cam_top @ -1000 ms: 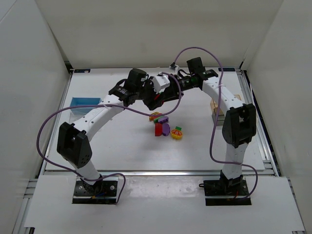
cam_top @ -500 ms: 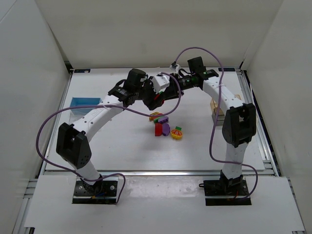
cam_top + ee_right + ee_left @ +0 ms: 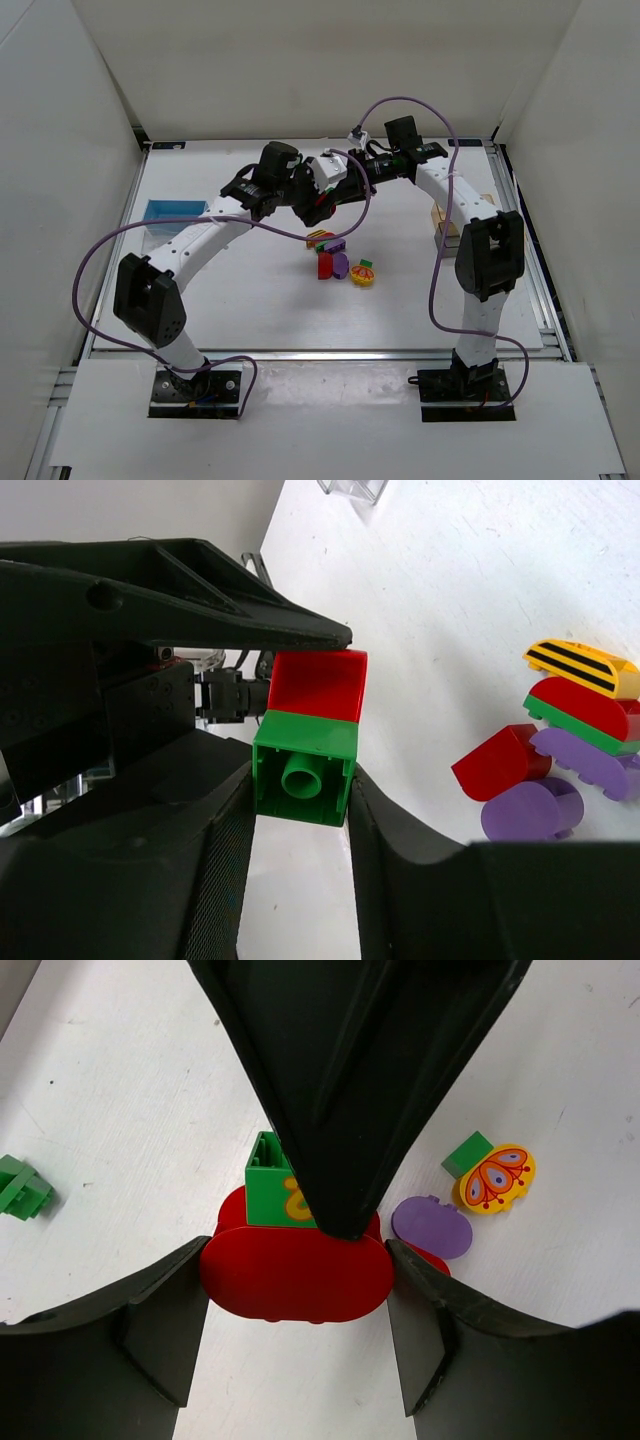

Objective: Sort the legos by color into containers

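I will move my right gripper away to the right in the top view, down over the gray container (image 3: 448,244), and let go, because the green lego is attached to the red lego.
A red lego (image 3: 295,1275) joined to a green lego (image 3: 305,770) hangs above the table between both grippers. My left gripper (image 3: 295,1290) is shut on the red lego, its fingers pressing both rounded ends. My right gripper (image 3: 303,780) is shut on the green lego from the other side. More legos lie in a pile (image 3: 340,260) on the table below: a purple oval (image 3: 432,1227), a yellow butterfly piece (image 3: 495,1177), a yellow striped piece (image 3: 580,665) and a red rounded one (image 3: 500,762). The blue container (image 3: 175,210) stands at the left, a tan one (image 3: 445,225) at the right.
A single green lego (image 3: 22,1187) lies apart from the pile. A clear container (image 3: 350,488) stands at the left of the table, by the blue one. Both arms arch over the table's middle and meet above the pile, with purple cables looping beside them.
My right gripper has closed onto the green lego. Both arms have hardly moved, and the left gripper's hold on the red lego is unchanged.
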Available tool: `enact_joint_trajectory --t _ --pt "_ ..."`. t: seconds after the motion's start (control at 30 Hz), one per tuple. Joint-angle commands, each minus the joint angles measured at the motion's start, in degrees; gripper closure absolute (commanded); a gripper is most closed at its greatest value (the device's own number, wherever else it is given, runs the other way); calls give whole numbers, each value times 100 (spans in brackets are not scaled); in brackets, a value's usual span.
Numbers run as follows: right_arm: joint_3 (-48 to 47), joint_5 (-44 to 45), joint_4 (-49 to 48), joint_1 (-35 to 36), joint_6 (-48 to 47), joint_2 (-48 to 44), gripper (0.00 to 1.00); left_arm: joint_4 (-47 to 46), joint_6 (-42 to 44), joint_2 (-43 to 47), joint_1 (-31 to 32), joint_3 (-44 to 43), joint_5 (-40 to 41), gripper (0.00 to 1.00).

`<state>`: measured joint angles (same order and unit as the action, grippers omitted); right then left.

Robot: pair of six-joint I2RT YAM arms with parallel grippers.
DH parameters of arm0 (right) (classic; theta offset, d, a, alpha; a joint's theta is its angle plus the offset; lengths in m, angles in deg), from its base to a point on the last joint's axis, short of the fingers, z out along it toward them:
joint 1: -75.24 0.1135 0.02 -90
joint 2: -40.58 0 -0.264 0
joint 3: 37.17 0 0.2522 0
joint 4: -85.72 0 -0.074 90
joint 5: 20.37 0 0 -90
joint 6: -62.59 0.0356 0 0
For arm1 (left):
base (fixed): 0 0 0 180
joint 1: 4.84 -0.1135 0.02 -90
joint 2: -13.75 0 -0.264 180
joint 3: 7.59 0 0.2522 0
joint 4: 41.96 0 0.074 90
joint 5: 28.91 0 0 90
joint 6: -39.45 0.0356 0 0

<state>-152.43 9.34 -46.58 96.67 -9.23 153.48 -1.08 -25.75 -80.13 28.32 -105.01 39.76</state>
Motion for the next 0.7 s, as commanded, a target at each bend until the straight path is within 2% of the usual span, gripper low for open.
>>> enact_joint_trajectory --t 0.0,0.17,0.3,0.43,0.67 --pt "-213 -448 -396 63 98 -101 73 75 -1 230 58 121 -135 67" --pt "-327 -422 -431 28 134 -119 85 84 8 301 49 262 -179 67" --pt "-450 -352 -475 -130 195 -137 99 92 8 397 76 385 -197 67" --pt "-503 -211 -449 -411 178 -242 100 84 -27 476 93 578 -214 69" --pt "-451 131 147 -868 -505 -462 100 128 -98 556 146 728 -215 69"
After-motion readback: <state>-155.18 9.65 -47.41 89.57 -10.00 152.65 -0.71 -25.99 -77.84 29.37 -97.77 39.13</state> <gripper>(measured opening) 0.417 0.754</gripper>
